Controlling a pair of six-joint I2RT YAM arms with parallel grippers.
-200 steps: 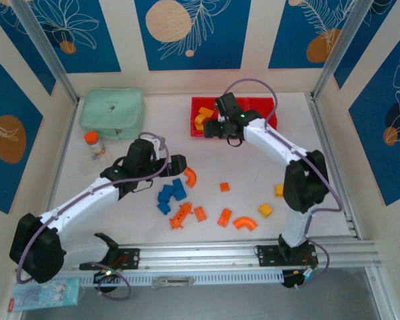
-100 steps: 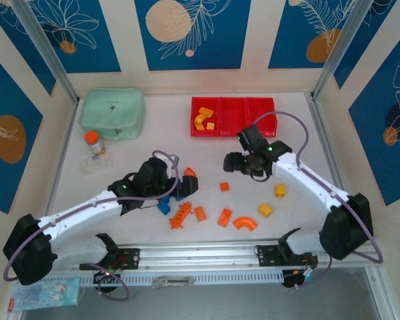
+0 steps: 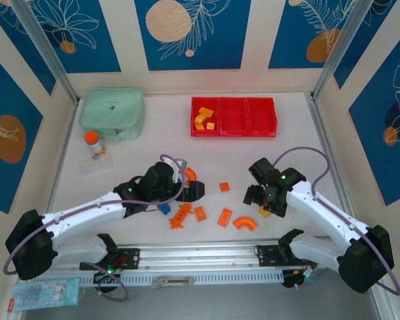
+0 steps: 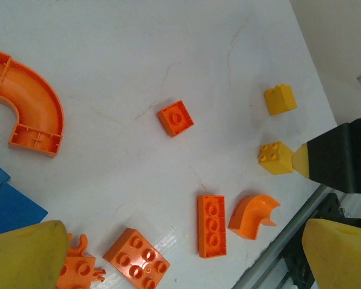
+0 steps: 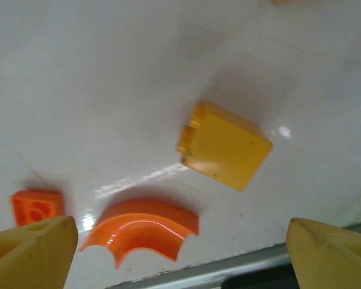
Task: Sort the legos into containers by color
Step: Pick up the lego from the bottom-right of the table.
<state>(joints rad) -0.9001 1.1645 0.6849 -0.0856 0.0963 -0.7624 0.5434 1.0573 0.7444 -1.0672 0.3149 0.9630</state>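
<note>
I should lower my open right gripper onto the yellow brick near the rail (image 5: 227, 145) next and turn it, because that brick lies at a slant to its fingers.
Three joined red containers (image 3: 233, 117) stand at the back; the left one holds yellow legos (image 3: 203, 119). Orange legos lie mid-table: a small square (image 4: 175, 118), a flat six-stud brick (image 4: 135, 262), a three-stud brick (image 4: 212, 226), a small arch (image 4: 253, 215) and a big curved piece (image 4: 30, 108). Blue legos (image 3: 163, 208) lie under the left arm. My left gripper (image 4: 183, 256) hangs open above the orange bricks. My right gripper (image 5: 183, 256) is open over a yellow brick (image 5: 225, 144) and the orange arch (image 5: 141, 232), holding nothing.
A mint-green case (image 3: 112, 113) and an orange-capped bottle (image 3: 92, 141) sit at the back left. A second yellow brick (image 4: 280, 99) lies right of the orange pieces. The metal rail (image 3: 240, 253) runs along the table's near edge, close to both grippers.
The right arm has swung from the red containers down to the near right of the table, jaws opening wider. The left gripper has slid right, from the blue legos to the orange ones.
</note>
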